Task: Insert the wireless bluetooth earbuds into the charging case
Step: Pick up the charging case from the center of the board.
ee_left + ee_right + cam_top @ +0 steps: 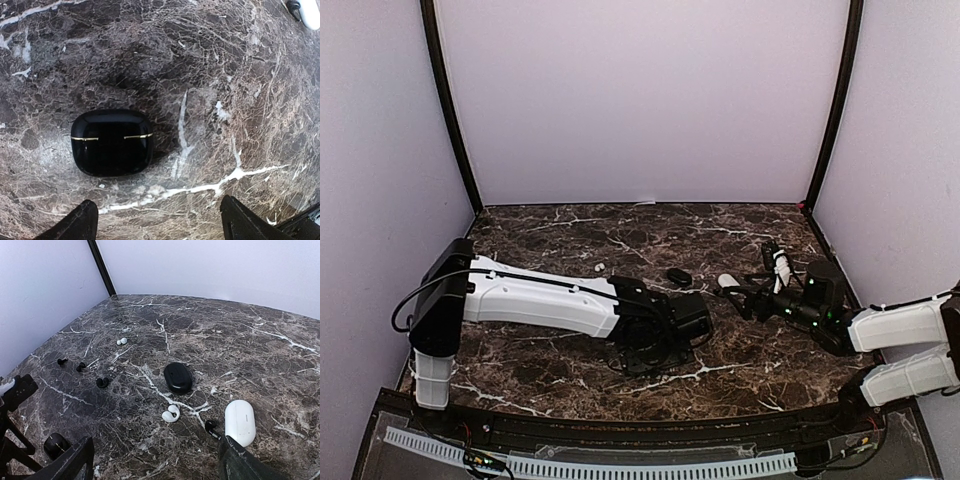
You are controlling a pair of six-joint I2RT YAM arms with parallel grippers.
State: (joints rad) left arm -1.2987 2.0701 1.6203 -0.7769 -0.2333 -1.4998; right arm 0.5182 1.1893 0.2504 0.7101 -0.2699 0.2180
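Note:
My left gripper shifts to the left in the wrist view next, where the charging case (111, 142) lies, and lowers around the case's short ends.
My left gripper (157, 226) is open and empty just short of a glossy black charging case (111, 142), shut, with a gold seam. My right gripper (157, 467) is open and empty above the table. Ahead of it lie a black oval case (178, 377), a white case (240, 422), a white earbud (171, 414) and a black earbud (211, 427) beside the white case. Further left are another black earbud (102, 383), two tiny black buds (62, 361) and a white bud (121, 341). From above, the left gripper (692, 320) and right gripper (740, 295) sit close together.
The dark marble table (550, 370) is enclosed by pale walls with black corner posts (450, 110). Part of the left arm (12, 405) shows at the left edge of the right wrist view. The black oval case (678, 276) and white case (728, 281) lie between the two arms.

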